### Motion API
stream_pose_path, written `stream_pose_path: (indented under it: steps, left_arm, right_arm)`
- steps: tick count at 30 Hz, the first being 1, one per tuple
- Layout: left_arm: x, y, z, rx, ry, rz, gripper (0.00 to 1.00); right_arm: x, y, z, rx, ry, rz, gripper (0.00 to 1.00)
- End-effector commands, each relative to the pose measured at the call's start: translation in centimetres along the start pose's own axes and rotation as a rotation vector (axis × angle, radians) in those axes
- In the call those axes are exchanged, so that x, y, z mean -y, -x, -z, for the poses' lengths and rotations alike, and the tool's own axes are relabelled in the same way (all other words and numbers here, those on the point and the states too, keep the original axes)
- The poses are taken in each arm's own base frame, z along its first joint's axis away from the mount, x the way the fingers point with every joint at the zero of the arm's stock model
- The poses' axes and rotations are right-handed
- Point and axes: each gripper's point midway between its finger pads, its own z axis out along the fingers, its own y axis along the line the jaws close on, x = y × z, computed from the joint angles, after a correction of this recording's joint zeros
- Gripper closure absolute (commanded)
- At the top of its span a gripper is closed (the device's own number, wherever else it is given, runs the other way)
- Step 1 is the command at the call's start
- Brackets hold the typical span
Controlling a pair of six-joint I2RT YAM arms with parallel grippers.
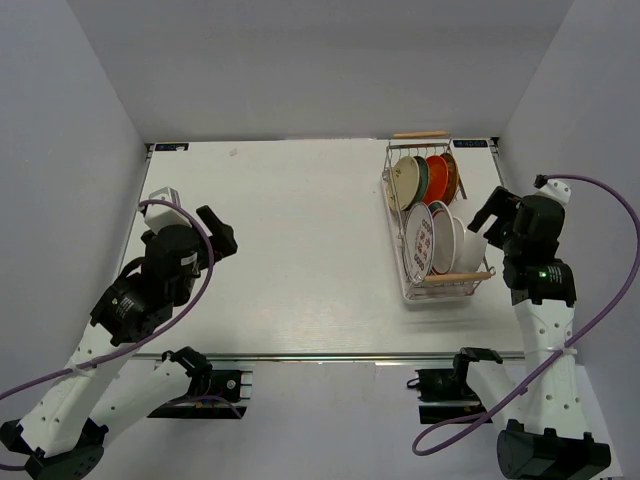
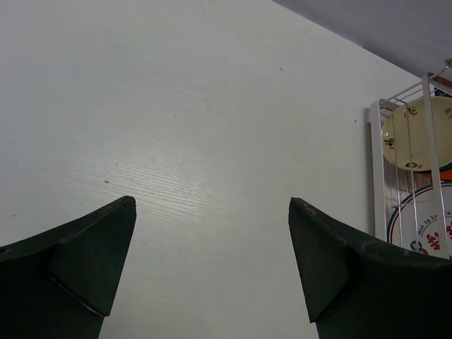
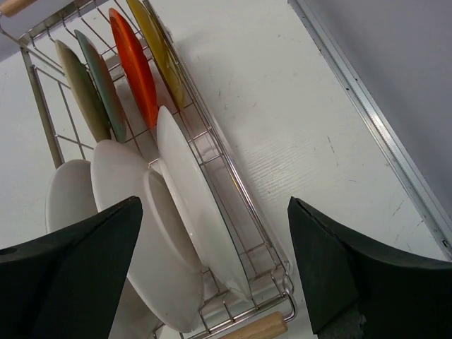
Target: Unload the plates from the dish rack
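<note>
I will next move my right gripper to the left in the top view and down, with its fingers on both sides of the red-marked plate's upper rim, because that plate is the outermost one, beside open tabletop.
The silver wire dish rack (image 1: 396,228) stands at the table's right back, with a wooden handle (image 1: 460,277) at its near end. Upright in its far half are a cream plate (image 1: 406,182), a teal one (image 1: 421,178), a red-orange one (image 1: 437,175) and a yellow-brown one (image 1: 450,172). White plates (image 1: 442,237) fill the near half, the leftmost red-marked (image 1: 419,243). My right gripper (image 1: 482,225) is open just right of the rack; its wrist view looks down on a white plate (image 3: 191,205) and the rack's wire side (image 3: 240,205). My left gripper (image 1: 222,232) is open over bare table, far left.
A metal rail (image 3: 374,127) runs along the table's right edge, close to the rack. Grey walls enclose the table on the left, back and right. The left wrist view catches the rack's far-left corner (image 2: 376,176) at its right edge.
</note>
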Motion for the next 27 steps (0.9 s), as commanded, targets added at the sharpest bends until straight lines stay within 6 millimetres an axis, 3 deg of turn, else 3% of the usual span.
stream_pose_path:
  steps: [1, 8, 11, 12, 13, 14, 15, 20, 25, 27]
  left_arm:
    - [-0.5, -0.4, -0.2, -0.008, 0.032, 0.006, 0.02]
    - [-0.1, -0.5, -0.3, -0.011, 0.014, 0.006, 0.02]
    - [0.1, -0.8, -0.7, -0.023, 0.014, 0.021, 0.02]
    - [0.2, -1.2, -0.9, -0.032, 0.013, 0.019, 0.02]
    - [0.5, -1.3, -1.2, -0.034, 0.012, 0.019, 0.02]
    - [0.5, -1.5, -1.5, -0.041, 0.014, 0.013, 0.02]
    - [0.6, -1.9, -1.7, -0.051, 0.016, 0.007, 0.02]
    - [1.0, -2.5, -2.3, -0.069, 0.011, 0.002, 0.02]
    - [0.7, -3.1, -2.6, -0.072, 0.020, -0.005, 0.02]
    - [0.5, -3.3, -2.7, -0.075, 0.026, -0.010, 0.02]
  right_arm:
    - [-0.4, 0.8, 0.0, 0.023, 0.014, -0.004, 0.11]
    - [-2.8, 1.7, 1.0, 0.082, 0.170, 0.053, 0.11]
    - [-5.8, 3.3, 2.8, 0.148, 0.350, 0.109, 0.11]
    - [-7.5, 3.4, 3.6, 0.134, 0.450, 0.142, 0.11]
    - [-8.3, 2.6, 3.1, 0.067, 0.491, 0.156, 0.11]
    - [-9.5, 3.5, 3.7, 0.062, 0.546, 0.169, 0.11]
    - [-11.2, 2.4, 3.4, -0.019, 0.640, 0.175, 0.11]
    - [-14.3, 0.9, 3.2, -0.129, 0.741, 0.220, 0.11]
    - [-15.9, -0.7, 3.5, -0.205, 0.742, 0.278, 0.11]
    - [-15.0, -1.5, 2.7, -0.247, 0.653, 0.289, 0.11]
